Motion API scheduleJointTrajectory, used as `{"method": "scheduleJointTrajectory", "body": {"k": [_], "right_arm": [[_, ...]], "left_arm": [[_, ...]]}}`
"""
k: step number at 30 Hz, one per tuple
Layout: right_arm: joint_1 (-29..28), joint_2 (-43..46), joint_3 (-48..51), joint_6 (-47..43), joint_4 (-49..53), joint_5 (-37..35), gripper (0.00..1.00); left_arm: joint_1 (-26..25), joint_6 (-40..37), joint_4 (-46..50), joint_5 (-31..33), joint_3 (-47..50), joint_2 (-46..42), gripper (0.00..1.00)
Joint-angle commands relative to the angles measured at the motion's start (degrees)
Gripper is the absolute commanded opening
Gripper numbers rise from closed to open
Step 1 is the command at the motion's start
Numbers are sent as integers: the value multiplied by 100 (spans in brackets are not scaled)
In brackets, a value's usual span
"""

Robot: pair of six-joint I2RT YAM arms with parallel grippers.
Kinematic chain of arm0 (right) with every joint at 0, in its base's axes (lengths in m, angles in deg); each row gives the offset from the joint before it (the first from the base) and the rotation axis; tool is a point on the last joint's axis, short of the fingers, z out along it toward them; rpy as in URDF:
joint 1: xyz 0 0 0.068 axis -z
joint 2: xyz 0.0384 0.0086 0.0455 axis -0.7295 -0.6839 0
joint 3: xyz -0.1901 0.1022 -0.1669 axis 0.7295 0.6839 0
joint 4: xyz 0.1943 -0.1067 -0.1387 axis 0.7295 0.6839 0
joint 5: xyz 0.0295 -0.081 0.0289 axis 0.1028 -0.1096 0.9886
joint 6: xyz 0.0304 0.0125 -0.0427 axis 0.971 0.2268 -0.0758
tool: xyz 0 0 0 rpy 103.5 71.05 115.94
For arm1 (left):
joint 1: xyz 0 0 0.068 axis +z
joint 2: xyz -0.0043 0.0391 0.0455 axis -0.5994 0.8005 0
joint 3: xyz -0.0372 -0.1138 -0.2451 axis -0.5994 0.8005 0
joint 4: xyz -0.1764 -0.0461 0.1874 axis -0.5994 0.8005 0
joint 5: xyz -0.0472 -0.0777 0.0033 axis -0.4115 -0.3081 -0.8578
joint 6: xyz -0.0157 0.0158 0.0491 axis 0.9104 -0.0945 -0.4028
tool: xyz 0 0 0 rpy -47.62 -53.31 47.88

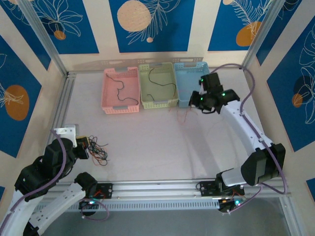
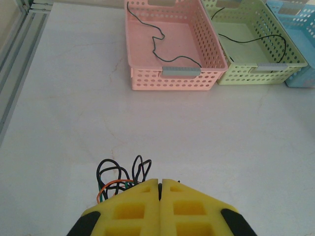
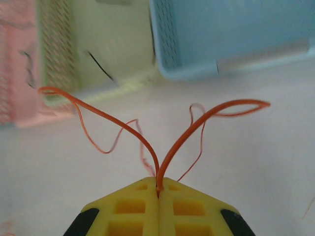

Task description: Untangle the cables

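Observation:
I should next move my right gripper outward over the bottom of the blue basket [image 3: 241,37] and let go of the red-orange cable inside, because that basket is empty and the others have dark green or black cables in them.
A tangle of black, red-orange and greenish cables [image 1: 100,151] lies at the near left of the table. My left gripper [image 1: 84,143] sits at its left edge. In the left wrist view the yellow jaws of that gripper [image 2: 160,182] are closed, with a dark strand in their seam, and loops of the tangle [image 2: 115,174] stick out to their left. My right gripper [image 1: 196,101] hovers in front of the blue basket [image 1: 183,101], shut on a red-orange cable [image 3: 118,123]. The cable is pinched at its fold and its two ends spread left and right. It dangles below that gripper.
The pink basket [image 1: 120,105], green basket [image 1: 158,102] and blue basket stand in a row at the back. Each of the first two holds a black cable, one in the pink [image 2: 163,34] and one in the green [image 2: 256,38]. Aluminium rails [image 1: 64,103] border the table.

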Motion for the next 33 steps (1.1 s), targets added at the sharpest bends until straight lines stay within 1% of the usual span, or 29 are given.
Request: {"method": "scheduleJointTrajectory", "body": {"k": [1,5,9,15,19,22,28,29,31,32,33], "right_arm": [[290,-172,-879,72,339,271,0],[720,-710,-1964,259,345,585,0],[1019,-1498,-2951,405,338,772,0],[1318,-2682,-4057,663,273,865,0],[1447,-3568,-4864,828,579,823,0],[1489,-4066,-5169,903,730,677,0],[1376,-4635,-4819,853,585,603,0],[1358,-4696,-4741,829,530,645,7],[1356,-4837,-4684,756,509,1009,32],[1350,-4873,-4694,747,579,1081,38],[1334,-4868,-4677,715,654,1060,41]], "left_arm": [[-2,-70,-141,3,29,-10,0],[3,-74,-142,12,29,-1,0],[2,-74,-141,19,29,35,0],[2,-58,-124,43,32,35,0],[1,-61,-126,44,35,52,0],[3,-57,-126,43,35,77,0],[-1,-48,-124,46,37,84,0],[3,-52,-124,43,35,84,0],[1,-59,-133,40,37,87,0],[1,-57,-135,43,38,88,0],[-2,-60,-135,35,38,97,0]]}}
